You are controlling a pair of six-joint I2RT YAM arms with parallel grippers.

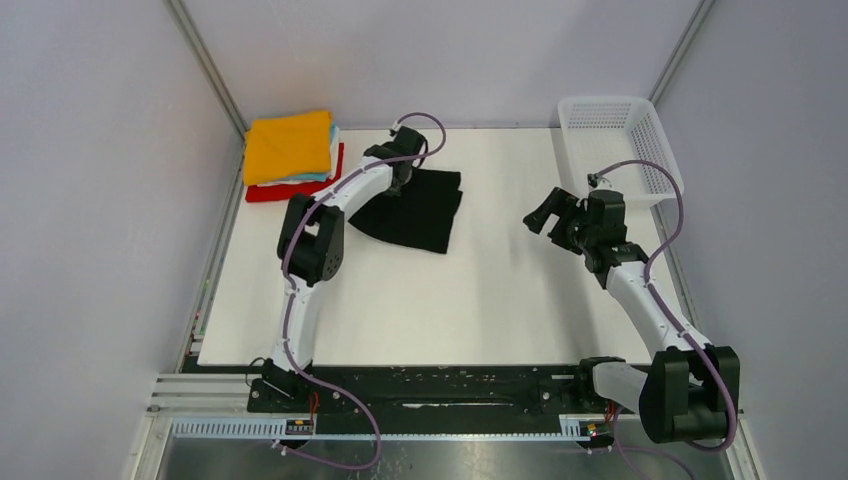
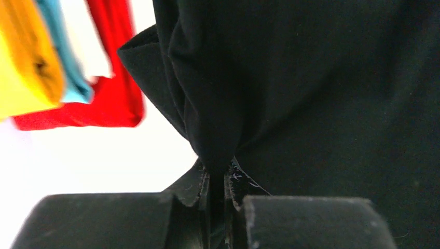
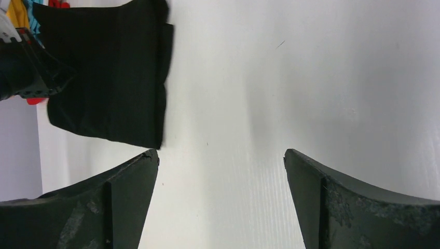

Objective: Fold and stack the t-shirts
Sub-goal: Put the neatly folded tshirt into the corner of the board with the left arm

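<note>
The black t-shirt (image 1: 415, 212) is already folded, so my left gripper needs to move up and to the left in the top view next, over the orange shirt (image 1: 288, 147), and release there.
A folded black t-shirt (image 1: 415, 212) lies on the white table toward the back, left of centre. My left gripper (image 1: 403, 172) is shut on its far left edge; in the left wrist view the black cloth (image 2: 290, 78) bunches into the closed jaws of the left gripper (image 2: 218, 174). A stack of folded shirts sits at the back left: orange (image 1: 288, 144) on top, white and light blue edges, red (image 1: 290, 190) at the bottom. My right gripper (image 1: 545, 214) is open and empty above bare table, right of the black shirt (image 3: 104, 78). It also shows in the right wrist view (image 3: 220, 161).
A white mesh basket (image 1: 640, 135) stands at the back right corner, just behind the right arm. Metal frame posts and grey walls close in the table at the sides and back.
</note>
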